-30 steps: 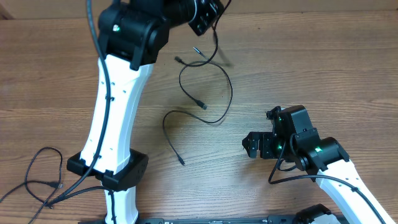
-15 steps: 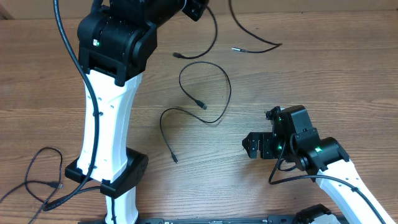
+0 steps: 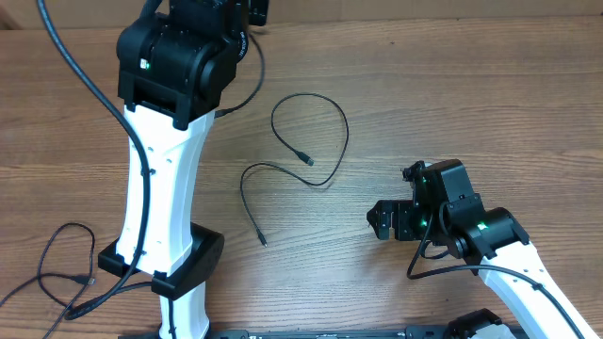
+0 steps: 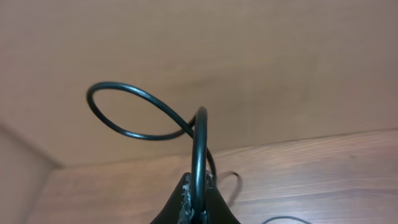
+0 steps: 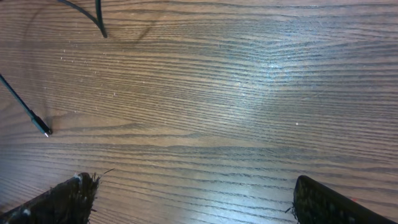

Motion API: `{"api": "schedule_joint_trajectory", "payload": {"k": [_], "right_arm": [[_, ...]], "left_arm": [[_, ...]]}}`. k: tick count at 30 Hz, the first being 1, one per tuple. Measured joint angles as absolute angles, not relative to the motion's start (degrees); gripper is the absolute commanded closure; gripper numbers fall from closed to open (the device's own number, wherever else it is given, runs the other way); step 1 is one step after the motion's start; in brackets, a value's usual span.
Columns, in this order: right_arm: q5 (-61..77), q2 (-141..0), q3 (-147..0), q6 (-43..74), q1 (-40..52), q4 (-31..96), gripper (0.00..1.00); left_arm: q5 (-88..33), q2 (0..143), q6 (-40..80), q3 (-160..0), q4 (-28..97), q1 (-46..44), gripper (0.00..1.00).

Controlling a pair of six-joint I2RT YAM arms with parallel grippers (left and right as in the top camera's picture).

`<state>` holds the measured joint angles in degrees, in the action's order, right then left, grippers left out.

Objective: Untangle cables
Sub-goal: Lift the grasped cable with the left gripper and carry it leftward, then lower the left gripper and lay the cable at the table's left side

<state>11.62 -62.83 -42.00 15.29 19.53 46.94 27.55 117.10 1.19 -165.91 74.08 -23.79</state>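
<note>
The second cable lies near, so the robot will carry the black cable to the left in the overhead view, lower its left gripper and release the black cable on bare wood.
My left gripper [image 3: 254,8] is at the table's far edge, shut on a thin black cable [image 3: 247,92] that hangs down beside the arm. In the left wrist view that cable [image 4: 200,149] rises from between the closed jaws [image 4: 198,210] and curls into a loop. A second black cable [image 3: 345,132] lies in the middle of the table. It makes an open loop, with one plug [image 3: 309,162] inside the loop and the other plug [image 3: 264,243] nearer the front. My right gripper [image 3: 382,221] is open and empty, to the right of that cable. One plug [image 5: 43,129] shows in the right wrist view, beyond the open jaws [image 5: 196,199].
The left arm's white column [image 3: 170,179] stands over the left half of the table. A black cord loop [image 3: 52,254] lies at the front left by the arm's base. Bare wood table [image 3: 490,104] lies to the right.
My left gripper has moved left along the far edge with its cable. The cable's free end, which lay at the far middle, has been pulled away. The right arm has not moved.
</note>
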Motion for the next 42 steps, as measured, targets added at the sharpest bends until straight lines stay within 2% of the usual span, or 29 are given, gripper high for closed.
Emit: {"api": "schedule_joint_trajectory", "payload": {"k": [6,22,32,42], "right_arm": [[11.62,-62.83,-42.0,15.18,19.53,47.0,0.0],[11.62,-62.83,-42.0,15.18,19.53,47.13,0.0],[11.88,-62.83,-42.0,15.16,19.53,47.13,0.0],[12.21,-62.83,-42.0,15.16,19.53,47.11,0.0]], "left_arm": [[30.79,117.1,6.72,-165.93,79.44,-17.85,0.96],[32.03,117.1,23.9,-165.95,96.23,10.07,0.96],[30.94,117.1,32.01,-165.95,96.68,26.72,0.96],[25.96,117.12,37.74,-165.95,95.35,35.11,0.96]]}}
